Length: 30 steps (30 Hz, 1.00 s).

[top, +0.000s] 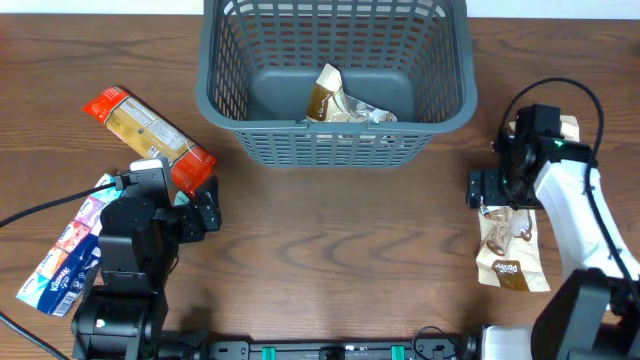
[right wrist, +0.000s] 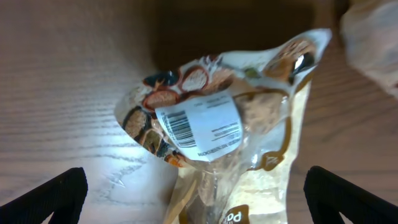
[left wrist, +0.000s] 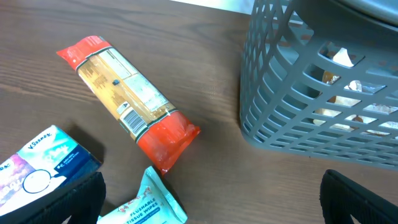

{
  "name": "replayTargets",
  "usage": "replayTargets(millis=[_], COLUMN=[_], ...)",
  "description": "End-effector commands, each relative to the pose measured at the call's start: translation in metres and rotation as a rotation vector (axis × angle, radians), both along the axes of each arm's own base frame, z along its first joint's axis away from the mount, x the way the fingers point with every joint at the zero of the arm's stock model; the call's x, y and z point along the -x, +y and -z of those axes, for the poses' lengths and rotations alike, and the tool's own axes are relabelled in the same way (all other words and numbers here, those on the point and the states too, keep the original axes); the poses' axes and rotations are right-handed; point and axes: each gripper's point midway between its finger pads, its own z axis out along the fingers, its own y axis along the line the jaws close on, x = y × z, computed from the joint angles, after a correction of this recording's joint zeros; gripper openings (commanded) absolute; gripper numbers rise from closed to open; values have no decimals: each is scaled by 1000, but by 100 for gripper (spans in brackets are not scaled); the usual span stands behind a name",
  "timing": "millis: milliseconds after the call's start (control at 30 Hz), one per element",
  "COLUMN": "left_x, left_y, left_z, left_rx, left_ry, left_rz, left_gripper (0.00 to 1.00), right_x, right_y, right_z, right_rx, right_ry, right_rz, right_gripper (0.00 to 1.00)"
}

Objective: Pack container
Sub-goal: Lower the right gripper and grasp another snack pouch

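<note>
I should next lower my right gripper onto the tan and brown snack pack's white-labelled far end (top: 507, 214) (right wrist: 209, 129) and close it.
The dark grey slotted container (top: 335, 146) stands at the back centre, with a brown snack pack (top: 338, 98) inside; its corner shows in the left wrist view (left wrist: 292, 93). My right gripper (top: 497, 190) is open and hovers over a tan and brown snack pack (top: 512, 252). In the right wrist view the fingers (right wrist: 199, 199) straddle this pack (right wrist: 211, 124), apart from it. My left gripper (top: 196, 208) is open and empty (left wrist: 211, 208), well above a teal flushable wipes pack (left wrist: 146, 208).
A pasta pack with red ends (top: 150, 135) lies at the left (left wrist: 127, 99). A blue tissue pack (top: 65, 255) lies at the front left (left wrist: 37, 165). Another pale pack (top: 568, 128) lies behind the right arm.
</note>
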Motion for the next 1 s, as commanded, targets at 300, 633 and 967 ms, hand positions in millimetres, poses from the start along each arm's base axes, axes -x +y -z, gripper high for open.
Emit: replayTargets(millis=[300, 633, 967], left_x=[-1, -1, -1], left_y=[3, 3, 3], left_z=[-10, -10, -10], left_rx=[8, 8, 8], left_ry=[-22, -22, -22], left_rz=[-18, -18, -18], left_gripper=[99, 98, 99], right_x=[46, 15, -7], right_y=[-1, -20, -30], right_z=[10, 22, 26], right_rx=[4, 36, 64], right_ry=[161, 20, -73], right_rz=[106, 39, -15], right_gripper=[99, 98, 96])
